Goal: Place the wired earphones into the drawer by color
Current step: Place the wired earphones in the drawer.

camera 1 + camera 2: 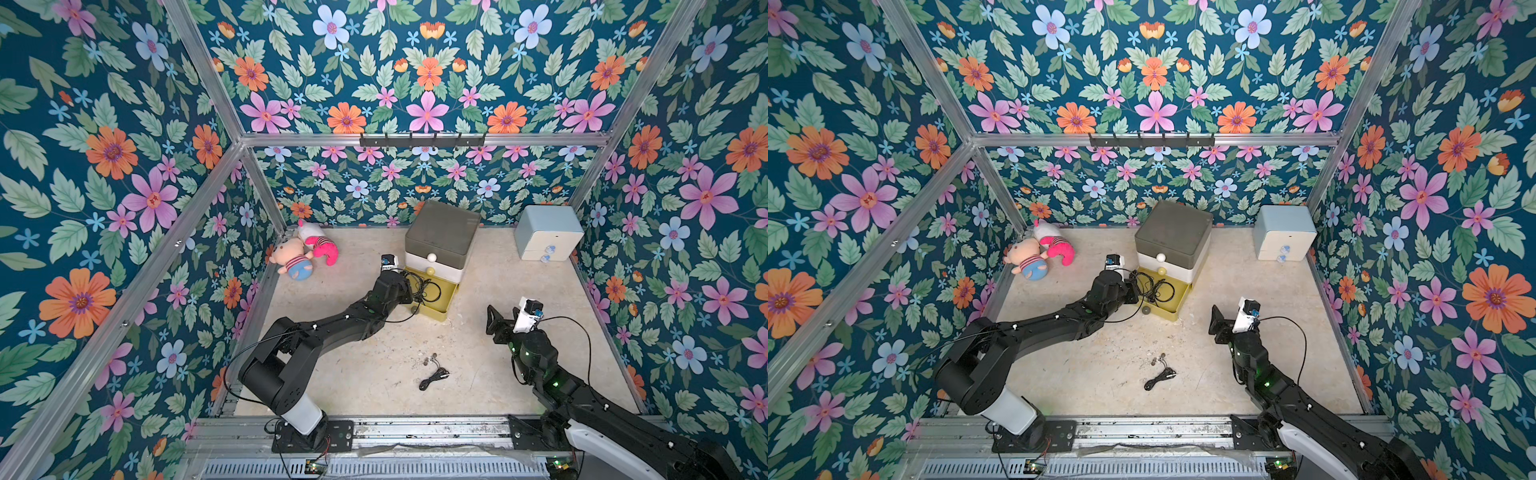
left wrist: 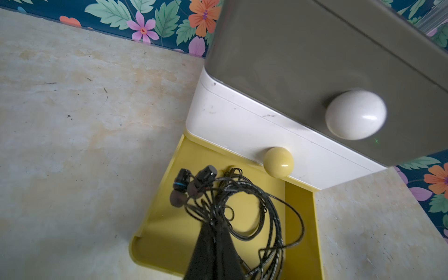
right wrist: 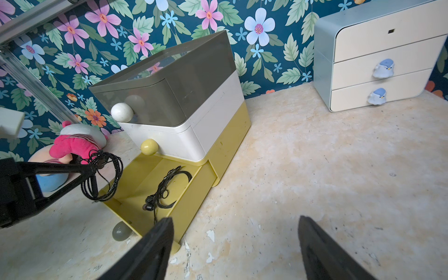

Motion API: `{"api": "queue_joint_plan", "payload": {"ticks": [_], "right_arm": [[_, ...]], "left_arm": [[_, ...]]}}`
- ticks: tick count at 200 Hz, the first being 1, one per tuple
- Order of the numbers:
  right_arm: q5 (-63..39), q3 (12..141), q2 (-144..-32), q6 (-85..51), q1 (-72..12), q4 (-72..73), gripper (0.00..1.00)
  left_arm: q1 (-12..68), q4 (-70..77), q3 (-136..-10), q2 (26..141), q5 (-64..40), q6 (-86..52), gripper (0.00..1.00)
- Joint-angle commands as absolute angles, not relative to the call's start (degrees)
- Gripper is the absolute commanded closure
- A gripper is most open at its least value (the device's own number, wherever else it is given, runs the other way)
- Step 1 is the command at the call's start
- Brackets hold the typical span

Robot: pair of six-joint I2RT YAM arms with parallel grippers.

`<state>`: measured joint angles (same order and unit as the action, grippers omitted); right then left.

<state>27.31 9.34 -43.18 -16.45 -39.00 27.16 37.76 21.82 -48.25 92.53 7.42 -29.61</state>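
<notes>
I need to move my left gripper gently a little farther over the bottom of the drawer level next and let go of the black wired earphones, as they already hang over the open yellow drawer level.
The drawer stands at the back middle, with a grey top tier, a white middle tier and its yellow bottom tier pulled open. My left gripper is shut on a black bundle of wired earphones, which hangs over the open yellow tier. Another black bundle lies inside that tier. A third black bundle lies on the table in front. My right gripper is open and empty, to the right of the drawer.
Two plush toys lie in the back left corner. A pale blue-and-white cabinet stands at the back right. The yellow tier's grey ball knob sticks out towards the front. Patterned walls close the table on three sides.
</notes>
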Motion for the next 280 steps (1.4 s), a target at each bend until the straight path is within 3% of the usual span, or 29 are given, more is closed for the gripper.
{"api": "queue_joint_plan", "payload": {"ticks": [1, 126, 159, 216, 259, 280], "right_arm": [[28.0, 9.4, -43.4, -15.8, -39.0, 28.7, 0.15], [28.2, 9.4, -43.9, -15.6, -39.1, 29.0, 0.15], [28.2, 9.4, -43.9, -15.7, -39.0, 29.0, 0.15], [28.1, 9.5, -43.9, -15.6, -39.0, 28.8, 0.15], [26.8, 10.4, -44.2, -15.4, -39.0, 27.5, 0.14], [25.9, 11.3, -44.1, -15.3, -39.0, 25.6, 0.14]], "left_arm": [[37.3, 24.6, -49.0, 93.6, 5.4, -28.7, 1.0], [36.8, 24.4, -51.7, 98.8, 3.9, -28.4, 1.0], [36.8, 23.2, -51.7, 98.1, 3.0, -28.4, 0.59], [36.8, 21.8, -49.0, 91.9, 3.7, -28.8, 0.38], [36.7, 19.2, -43.7, 82.6, 5.3, -29.4, 0.07], [36.0, 16.2, -41.5, 77.7, 4.5, -29.7, 0.01]]}}
